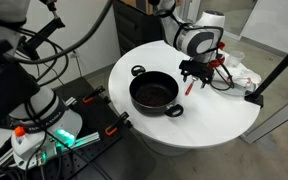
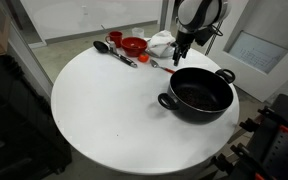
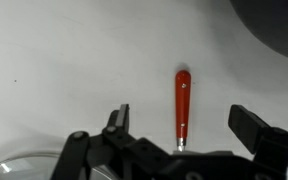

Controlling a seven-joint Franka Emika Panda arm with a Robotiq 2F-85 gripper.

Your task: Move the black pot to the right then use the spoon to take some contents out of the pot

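I should lower my gripper toward the table next and close its open fingers around the handle, since the spoon's red-orange handle (image 3: 183, 105) lies below my gripper, between them.
The black pot (image 1: 154, 93) (image 2: 199, 93) stands near the edge of the round white table (image 1: 219, 115); only part of it shows at the top right of the wrist view. The spoon's red-orange handle (image 3: 183, 105) lies flat on the table beside the pot, its head hidden under the gripper body. My gripper (image 3: 184, 122) hangs over the spoon, open, one finger on each side of the handle and touching nothing. In an exterior view the gripper (image 1: 194, 72) sits just beyond the pot.
A red bowl (image 2: 134, 45), a black long-handled utensil (image 2: 112, 50) and a white cloth (image 2: 161, 42) lie at the table's far side. A black stand (image 1: 274, 70) leans by the table edge. Cables and equipment crowd the floor beside the table.
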